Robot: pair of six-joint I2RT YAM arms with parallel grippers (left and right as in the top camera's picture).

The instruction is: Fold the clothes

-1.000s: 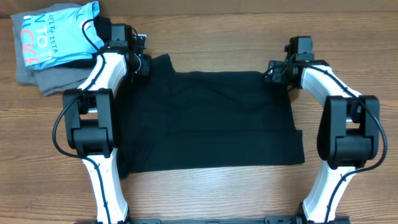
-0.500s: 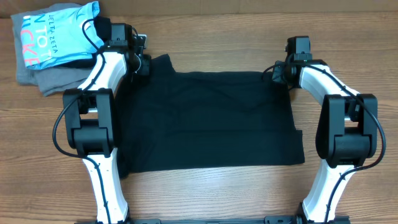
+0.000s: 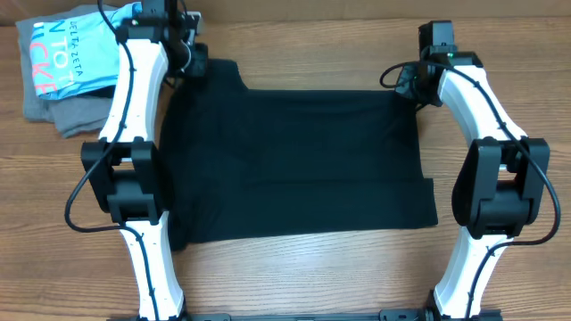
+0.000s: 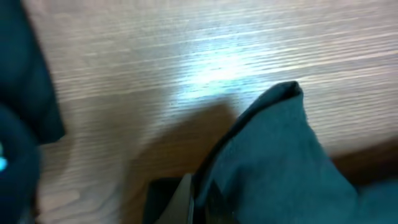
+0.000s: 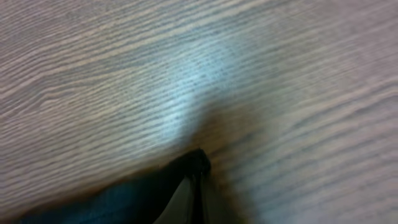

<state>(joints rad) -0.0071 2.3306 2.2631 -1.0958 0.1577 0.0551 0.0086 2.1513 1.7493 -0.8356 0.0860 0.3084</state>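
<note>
I should next use my right gripper to carry the pinched far corner back toward my base, over the shirt's near jutting corner (image 3: 422, 200), and let go of it, because the fabric there lies flat.
The clothes, a large black T-shirt (image 3: 294, 165), lie spread across the middle of the wooden table (image 3: 294, 276). My left gripper (image 3: 190, 61) is shut on the shirt's far left corner. In the left wrist view the pinched fabric (image 4: 280, 155) bunches up above the wood, beside the left gripper (image 4: 199, 196). My right gripper (image 3: 409, 85) is shut on the far right corner. In the right wrist view the fabric tip (image 5: 196, 163) pokes out just past the right gripper (image 5: 196, 190), a little above the tabletop.
A light-blue shirt with white lettering (image 3: 76, 49) lies on a grey folded garment (image 3: 53, 111) at the far left corner, right beside my left arm. Bare wood (image 3: 500, 45) lies behind and to the right of the black shirt.
The right gripper has shut on the shirt's far right corner. Both arms have risen, lifting the shirt's far hem with them.
</note>
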